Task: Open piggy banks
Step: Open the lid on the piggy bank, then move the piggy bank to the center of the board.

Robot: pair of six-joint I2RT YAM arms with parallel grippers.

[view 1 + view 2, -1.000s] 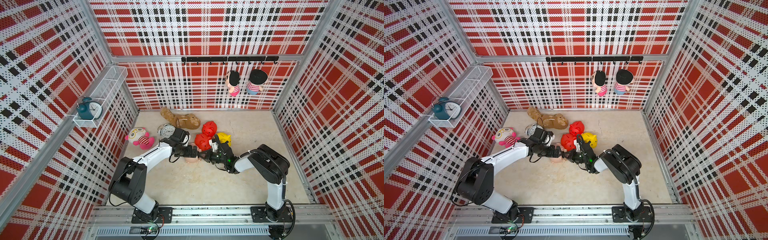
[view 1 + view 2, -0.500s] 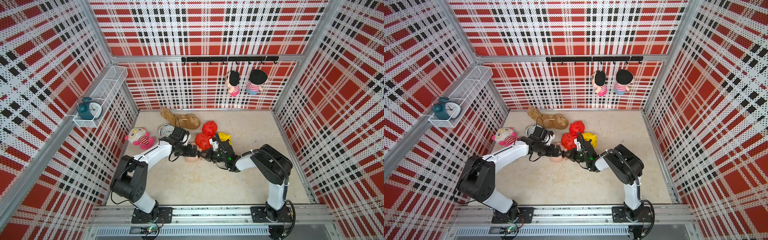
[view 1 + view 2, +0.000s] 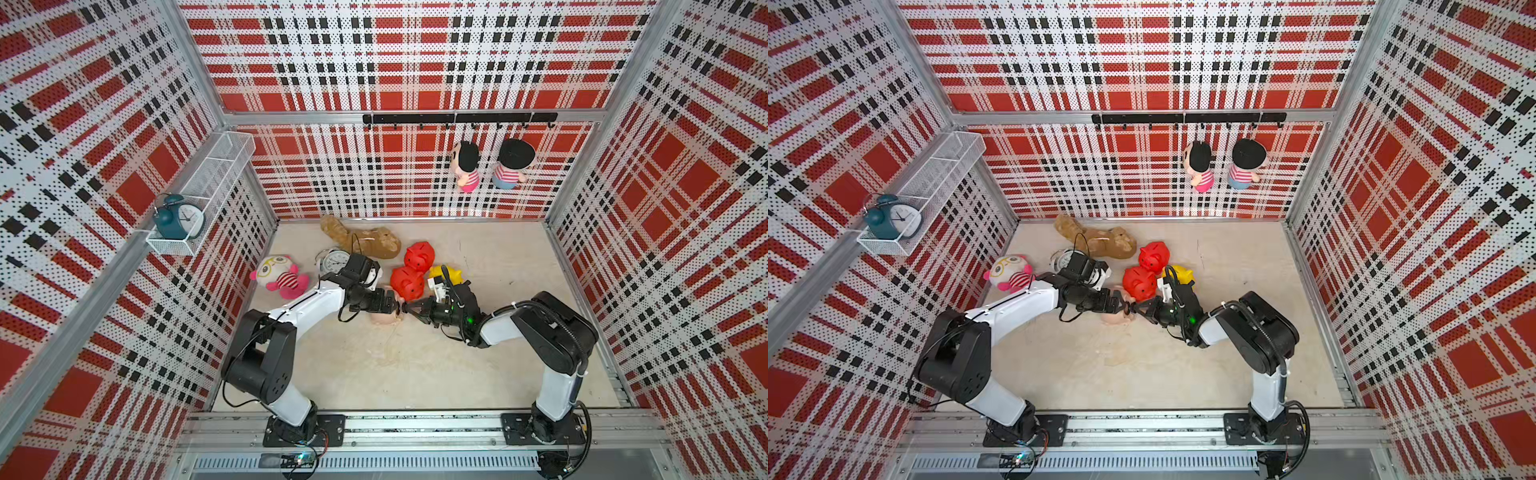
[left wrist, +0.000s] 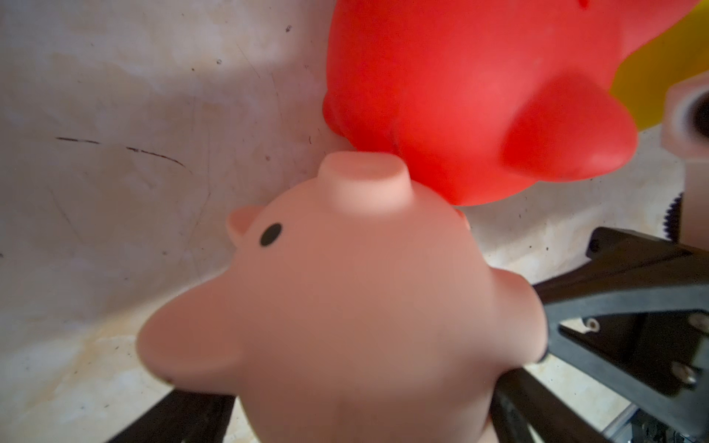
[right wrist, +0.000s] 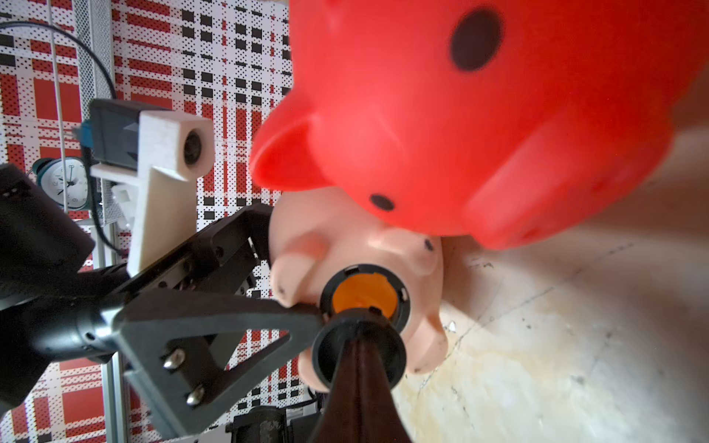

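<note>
My right gripper next moves off the pink piggy bank's belly hole (image 5: 364,293), past the yellow piggy bank and down to release the plug, since clear floor lies beyond the yellow bank.
My left gripper (image 3: 392,305) is closed around the pale pink piggy bank (image 3: 384,318), which lies on its side on the floor with its belly toward my right arm. In the left wrist view the pink piggy bank (image 4: 345,307) fills the space between the fingers (image 4: 172,418). My right gripper (image 5: 358,345) is shut on the black round plug (image 5: 326,351), which sits just off the belly hole (image 5: 364,293); orange shows inside the hole. Two red piggy banks (image 3: 408,282) (image 3: 419,255) and a yellow one (image 3: 446,274) stand close behind.
A silver alarm clock (image 3: 334,259), a brown plush (image 3: 365,241) and a pink plush with glasses (image 3: 280,276) lie at the back left. Two dolls (image 3: 467,166) hang on the back wall. A teal clock (image 3: 178,216) sits in the wire shelf on the left wall.
</note>
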